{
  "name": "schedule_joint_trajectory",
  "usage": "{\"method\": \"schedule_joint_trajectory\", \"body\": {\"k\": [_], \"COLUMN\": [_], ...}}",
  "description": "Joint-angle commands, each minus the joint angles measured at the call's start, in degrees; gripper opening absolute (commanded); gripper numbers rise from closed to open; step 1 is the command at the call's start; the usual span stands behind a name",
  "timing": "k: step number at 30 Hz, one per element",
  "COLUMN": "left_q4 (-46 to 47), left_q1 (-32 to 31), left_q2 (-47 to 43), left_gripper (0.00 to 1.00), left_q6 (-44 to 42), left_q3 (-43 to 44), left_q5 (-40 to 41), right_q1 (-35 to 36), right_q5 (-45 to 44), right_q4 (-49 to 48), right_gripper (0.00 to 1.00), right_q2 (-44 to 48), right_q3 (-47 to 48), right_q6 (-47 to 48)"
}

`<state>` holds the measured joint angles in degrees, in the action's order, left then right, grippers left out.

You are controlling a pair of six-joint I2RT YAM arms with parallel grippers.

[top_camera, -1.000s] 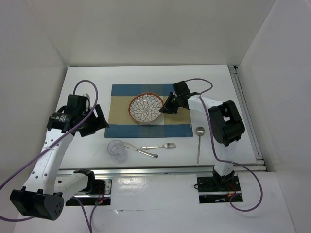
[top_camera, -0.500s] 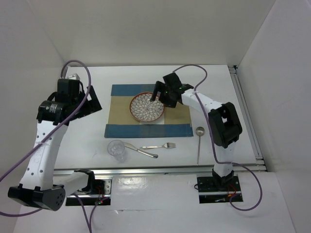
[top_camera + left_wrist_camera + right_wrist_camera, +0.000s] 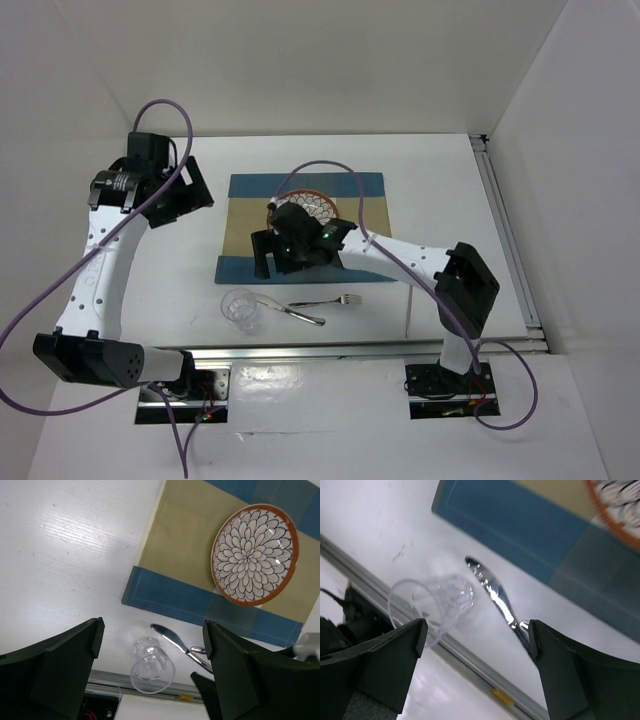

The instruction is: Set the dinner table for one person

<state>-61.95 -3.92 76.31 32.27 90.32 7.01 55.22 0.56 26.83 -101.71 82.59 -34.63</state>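
Note:
My right gripper is above and in front of the glass by the knife, so it will move down and back onto that glass's rim.
On the white dinner table (image 3: 440,180) lies a blue-and-tan striped placemat (image 3: 240,215) with a flower-patterned plate (image 3: 318,203) on it, partly hidden by my right arm. In front of the mat stand a clear glass (image 3: 240,308), a knife (image 3: 292,311) and a fork (image 3: 328,300). My right gripper (image 3: 272,256) hangs open over the mat's near left corner, above the glass (image 3: 432,607) and the knife (image 3: 495,592), with nothing in it. My left gripper (image 3: 185,198) is open and empty, high over the table left of the mat. It looks down on the glass (image 3: 151,666) and the plate (image 3: 254,554).
The silver rail (image 3: 330,347) runs along the near edge just in front of the glass. White walls close in the table on the left, back and right. The right forearm (image 3: 400,258) stretches across the mat's near right corner.
My right gripper has opened and swung left from the plate's right side, across the plate, to the mat's near left corner. My left gripper has moved back and to the far left.

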Motion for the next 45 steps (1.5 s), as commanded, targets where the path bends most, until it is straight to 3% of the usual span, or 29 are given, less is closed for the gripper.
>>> {"method": "schedule_joint_trajectory", "body": {"k": [1,8,15,19,20,21,25,33,40,45], "left_q4": [-0.19,-0.71,-0.71,-1.24,-1.24,-1.24,-1.24,-0.71,-0.71,0.08], "left_q1": [1.37,3.21,3.75,3.75,3.75,3.75,3.75,3.75,3.75,3.75], "left_q2": [-1.08,-2.83,-3.97,-3.98,-3.98,-3.98,-4.51,-4.51,-4.51,-4.51], "left_gripper": [0.99,0.97,0.95,0.95,0.95,0.95,0.94,0.94,0.94,0.94], "left_q6": [1.39,0.86,0.34,0.34,-0.19,-0.19,-0.19,-0.19,-0.19,-0.19], "left_q3": [3.02,2.49,1.35,1.87,1.87,1.87,1.87,1.87,2.4,-1.72], "left_q5": [-1.12,-1.12,-1.12,-1.12,-1.12,-1.12,-2.34,-4.19,-5.51,-8.84], "right_q1": [2.16,8.32,8.85,8.85,8.85,8.85,8.85,2.27,-18.28,-31.48], "right_q5": [3.31,3.31,5.06,5.77,4.9,3.85,0.33,-8.46,-14.35,-16.55], "right_q4": [-2.22,-1.43,-3.97,-5.12,-5.12,-4.6,-0.84,8.67,12.98,12.99], "right_gripper": [0.94,0.86,0.75,0.53,0.45,0.29,0.01,0.0,0.0,0.0], "right_q2": [2.14,-4.97,-8.85,-9.38,-8.77,-8.25,-5.26,3.7,7.14,-0.39], "right_q3": [-1.46,2.4,2.41,2.4,2.4,2.4,5.11,8.64,8.29,13.73], "right_q6": [0.88,3.96,4.49,4.49,4.49,4.49,4.49,4.49,5.01,4.31]}}
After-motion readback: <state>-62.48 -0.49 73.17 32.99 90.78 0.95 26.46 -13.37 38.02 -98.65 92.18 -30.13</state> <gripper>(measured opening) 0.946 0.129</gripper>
